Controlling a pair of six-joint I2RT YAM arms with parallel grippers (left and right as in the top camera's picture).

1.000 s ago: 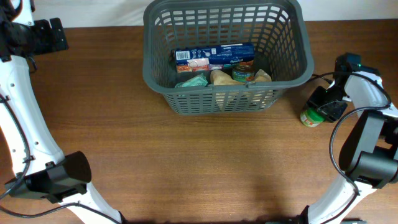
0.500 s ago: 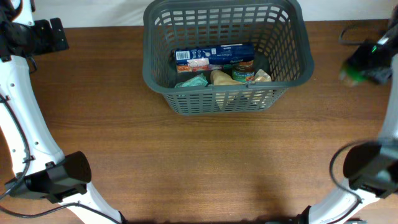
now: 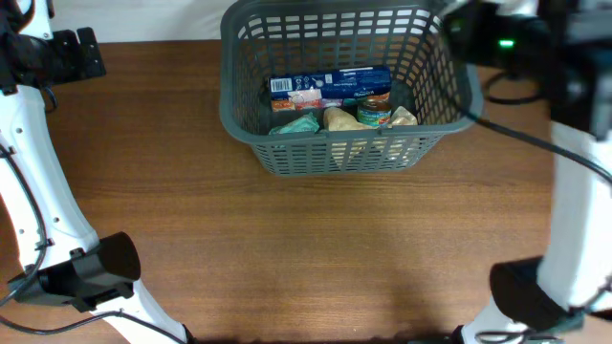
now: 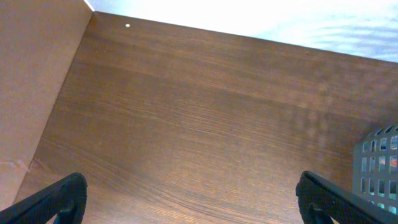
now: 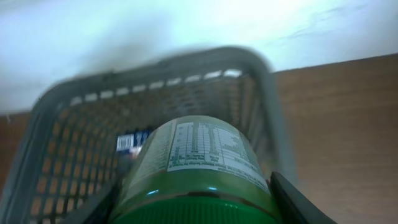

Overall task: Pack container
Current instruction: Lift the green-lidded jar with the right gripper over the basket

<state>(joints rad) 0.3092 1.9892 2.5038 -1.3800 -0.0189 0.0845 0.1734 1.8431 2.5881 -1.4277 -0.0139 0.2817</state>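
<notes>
The spot between box and tan item [image 3: 337,104] lies below, to the gripper's left in the overhead view, so the robot's right gripper should swing across, go down and let go of the jar next.
The container, a dark grey slotted basket [image 3: 335,155], stands at the table's far middle. It holds a blue box [image 3: 330,86], a can [image 3: 373,112], a teal packet [image 3: 295,124] and a tan item. My right gripper [image 3: 478,38] is blurred above the basket's far right corner. In the right wrist view it [image 5: 196,208] is shut on a green-lidded jar with a white label [image 5: 199,155], and the basket [image 5: 74,102] lies beyond. My left gripper [image 3: 76,53] is at the far left, open and empty [image 4: 196,205].
A corner of the basket [image 4: 379,163] shows at the right edge of the left wrist view. A brown wall panel [image 4: 31,93] borders the table on the left. Bare wood lies in front of the basket. The arm bases stand at the front corners.
My right gripper has lifted the green-lidded jar off the table right of the basket and carried it back and left, to above the basket's far right corner. The left arm has not moved.
</notes>
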